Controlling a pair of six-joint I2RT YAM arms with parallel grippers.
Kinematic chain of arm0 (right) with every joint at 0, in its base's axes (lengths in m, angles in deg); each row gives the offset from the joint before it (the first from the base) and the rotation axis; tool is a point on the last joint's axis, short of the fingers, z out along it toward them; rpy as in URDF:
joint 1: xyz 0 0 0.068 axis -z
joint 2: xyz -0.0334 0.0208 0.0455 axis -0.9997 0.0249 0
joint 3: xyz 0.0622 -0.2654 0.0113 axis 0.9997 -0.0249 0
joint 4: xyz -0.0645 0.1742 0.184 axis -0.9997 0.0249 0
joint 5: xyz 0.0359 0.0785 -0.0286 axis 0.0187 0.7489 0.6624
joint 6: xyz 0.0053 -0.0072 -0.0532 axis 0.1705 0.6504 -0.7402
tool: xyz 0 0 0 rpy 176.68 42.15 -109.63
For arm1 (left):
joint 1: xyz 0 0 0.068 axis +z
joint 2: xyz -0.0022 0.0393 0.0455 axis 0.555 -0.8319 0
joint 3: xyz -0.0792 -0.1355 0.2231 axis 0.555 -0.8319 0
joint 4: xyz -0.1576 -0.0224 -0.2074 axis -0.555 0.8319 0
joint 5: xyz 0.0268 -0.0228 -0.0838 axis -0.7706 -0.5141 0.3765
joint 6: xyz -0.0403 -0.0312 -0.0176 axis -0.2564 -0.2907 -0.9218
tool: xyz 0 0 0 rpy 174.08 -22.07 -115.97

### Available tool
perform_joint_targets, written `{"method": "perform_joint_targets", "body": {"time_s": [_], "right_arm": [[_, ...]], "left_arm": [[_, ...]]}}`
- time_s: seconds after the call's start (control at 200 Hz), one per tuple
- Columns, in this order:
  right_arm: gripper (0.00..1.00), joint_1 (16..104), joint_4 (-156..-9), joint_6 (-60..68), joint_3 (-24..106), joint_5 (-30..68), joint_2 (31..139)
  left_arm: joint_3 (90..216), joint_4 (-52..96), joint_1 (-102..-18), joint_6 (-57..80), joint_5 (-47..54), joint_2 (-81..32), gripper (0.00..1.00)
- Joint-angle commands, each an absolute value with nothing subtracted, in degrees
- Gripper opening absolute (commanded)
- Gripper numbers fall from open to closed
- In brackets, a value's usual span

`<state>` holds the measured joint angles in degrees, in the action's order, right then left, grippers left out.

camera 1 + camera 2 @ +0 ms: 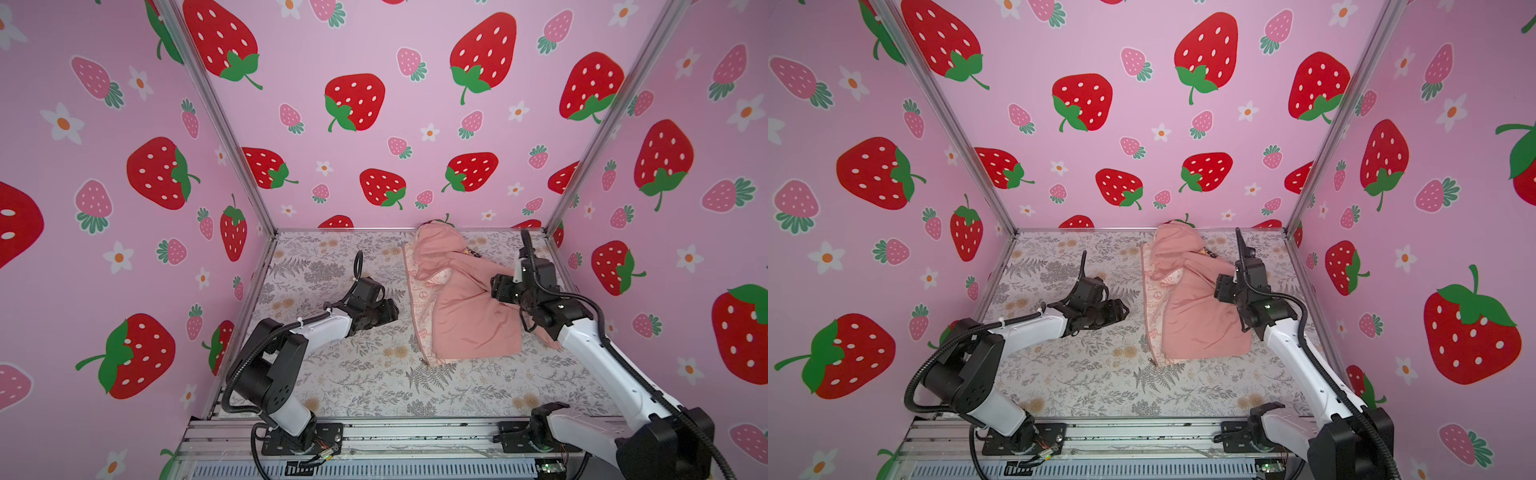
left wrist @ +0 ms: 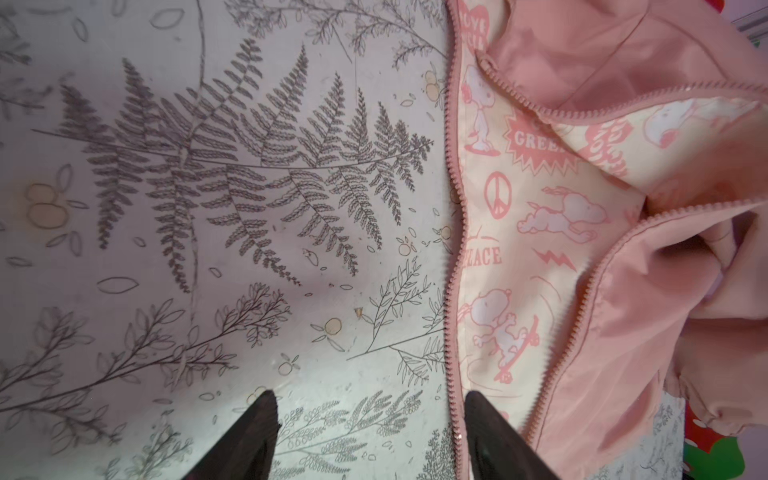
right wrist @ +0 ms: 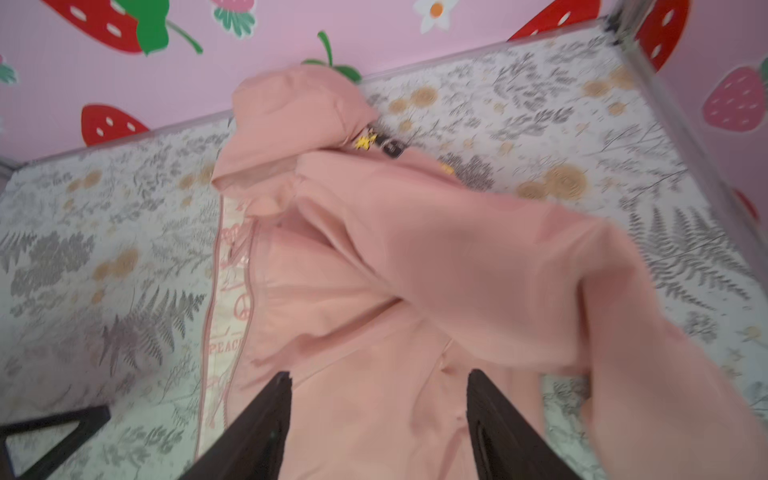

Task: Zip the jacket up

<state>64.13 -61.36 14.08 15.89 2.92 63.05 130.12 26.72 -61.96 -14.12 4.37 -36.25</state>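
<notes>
My right gripper moves back across the jacket and down next, since the lining edge's near end (image 1: 425,352) is below and back from its place over only pink fabric.
The salmon-pink jacket (image 1: 469,316) (image 1: 1200,320) lies crumpled right of the table's middle, its hood toward the back wall. It is unzipped. The cream cartoon lining (image 2: 519,232) shows between two rows of zipper teeth (image 2: 451,249). My left gripper (image 1: 392,309) (image 2: 368,399) is open, low at the jacket's left edge. One finger (image 2: 482,419) is over the lining and the other is over the table, with the zipper edge between them. My right gripper (image 1: 496,289) (image 3: 378,374) is open above the jacket's (image 3: 415,270) right side, with only pink fabric below it. Neither gripper holds anything.
The table (image 1: 353,386) has a grey floral cover. Strawberry-print walls close it in on three sides, with metal posts (image 1: 577,183) at the back corners. An aluminium rail (image 1: 395,436) with both arm bases runs along the front.
</notes>
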Motion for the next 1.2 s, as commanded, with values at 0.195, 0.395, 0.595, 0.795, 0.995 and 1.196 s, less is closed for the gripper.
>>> {"method": "perform_joint_targets", "body": {"time_s": [0.195,0.395,0.595,0.795,0.995,1.196], "right_arm": [[0.72,44.4,-67.0,24.0,11.1,1.0,73.0],[0.67,35.5,-66.6,26.5,15.9,-4.2,83.1],[0.65,28.4,-65.8,25.9,20.2,-5.7,87.7],[0.58,24.4,-64.7,26.2,22.2,-4.7,92.5],[0.53,23.0,-64.9,28.0,21.1,-4.9,95.4],[0.55,23.0,-64.8,29.3,19.2,-7.3,97.5]], "left_arm": [[147.6,23.2,-61.1,-19.6,14.8,-46.6,0.80],[155.8,28.1,-59.0,-22.4,15.6,-54.1,0.76],[149.1,27.8,-55.1,-23.1,13.1,-49.1,0.73],[139.9,27.0,-49.0,-22.8,13.9,-41.6,0.72],[134.7,27.0,-45.8,-22.3,15.9,-37.0,0.72],[132.6,26.4,-45.5,-22.5,16.3,-35.1,0.72]]}}
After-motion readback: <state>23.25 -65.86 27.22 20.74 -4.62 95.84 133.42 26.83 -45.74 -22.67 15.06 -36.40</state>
